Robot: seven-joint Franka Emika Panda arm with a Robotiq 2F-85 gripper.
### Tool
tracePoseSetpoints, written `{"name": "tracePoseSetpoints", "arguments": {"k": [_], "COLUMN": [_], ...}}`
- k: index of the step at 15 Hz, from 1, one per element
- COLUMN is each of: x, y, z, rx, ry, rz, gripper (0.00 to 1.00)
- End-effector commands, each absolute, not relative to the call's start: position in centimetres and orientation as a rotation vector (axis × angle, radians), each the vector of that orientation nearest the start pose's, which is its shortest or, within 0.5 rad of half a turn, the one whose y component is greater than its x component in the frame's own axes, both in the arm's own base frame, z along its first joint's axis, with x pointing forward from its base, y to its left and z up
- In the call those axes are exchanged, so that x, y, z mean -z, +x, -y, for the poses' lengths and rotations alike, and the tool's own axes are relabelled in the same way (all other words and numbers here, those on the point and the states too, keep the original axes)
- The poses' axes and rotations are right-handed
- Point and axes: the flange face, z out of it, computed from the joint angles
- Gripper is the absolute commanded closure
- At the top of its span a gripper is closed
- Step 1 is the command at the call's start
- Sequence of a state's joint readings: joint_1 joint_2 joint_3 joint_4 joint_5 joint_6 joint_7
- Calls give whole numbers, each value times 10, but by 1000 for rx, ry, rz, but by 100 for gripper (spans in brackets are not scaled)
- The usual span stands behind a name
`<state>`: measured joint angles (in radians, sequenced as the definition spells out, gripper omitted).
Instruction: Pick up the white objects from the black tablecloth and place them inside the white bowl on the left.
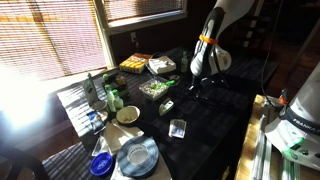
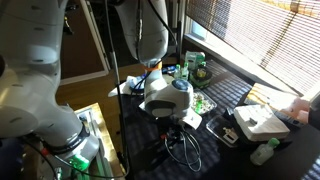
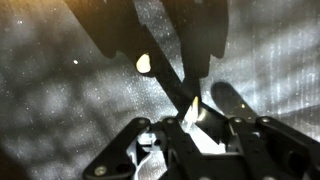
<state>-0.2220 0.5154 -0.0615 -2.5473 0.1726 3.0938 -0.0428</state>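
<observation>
My gripper's fingers already pinch a white bit. Next I need to lift my gripper from the black tablecloth, swing it across over the white bowl's open top (image 1: 128,114) and let go.
The black tablecloth (image 1: 205,125) covers the table. My gripper (image 1: 196,88) hangs low over its far part, well away from the white bowl (image 1: 127,114) near the window side. In the wrist view the jaws (image 3: 192,115) are drawn together on a bright white bit (image 3: 197,118) pinched between them. Another small white object (image 3: 144,63) lies on the cloth (image 3: 60,110) just ahead of the jaws, and a tiny white speck (image 3: 75,62) lies further off. In an exterior view the arm hides the gripper's tips (image 2: 178,135).
A grey-blue roll of duct tape (image 1: 138,156) and a blue dish (image 1: 101,165) sit near the bowl. A clear squarish container (image 1: 160,86), an oblong greenish item (image 1: 167,105) and food trays (image 1: 155,88) (image 1: 135,63) stand on the cloth. A white box (image 2: 262,120) is nearby.
</observation>
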Motion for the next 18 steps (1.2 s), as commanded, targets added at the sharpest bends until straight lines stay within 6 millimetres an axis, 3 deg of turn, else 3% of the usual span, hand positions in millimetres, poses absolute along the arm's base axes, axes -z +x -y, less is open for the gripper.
{"name": "tracePoseSetpoints", "arguments": {"k": [1,5,7,9,10,11,13,16,17,18], "x": [-90,-122,-141,-156,-159,-146,-155,-155,-159,-170], "y": [408,415,425,433,435,440,444,442,449,462], "z": [139,139,123,95,82,100,81,79,70,46], "rx": [59,127,185,196,170,196,188,180,220,289], "ry": [-3089,-3022,-3002,-2980,-2968,-2977,-2966,-2967,-2969,-2976], "rz": [-670,-575,-397,-238,-156,-287,-198,-173,-125,-19], "gripper": [97,97,97,97,97,87,87,87,97,97]}}
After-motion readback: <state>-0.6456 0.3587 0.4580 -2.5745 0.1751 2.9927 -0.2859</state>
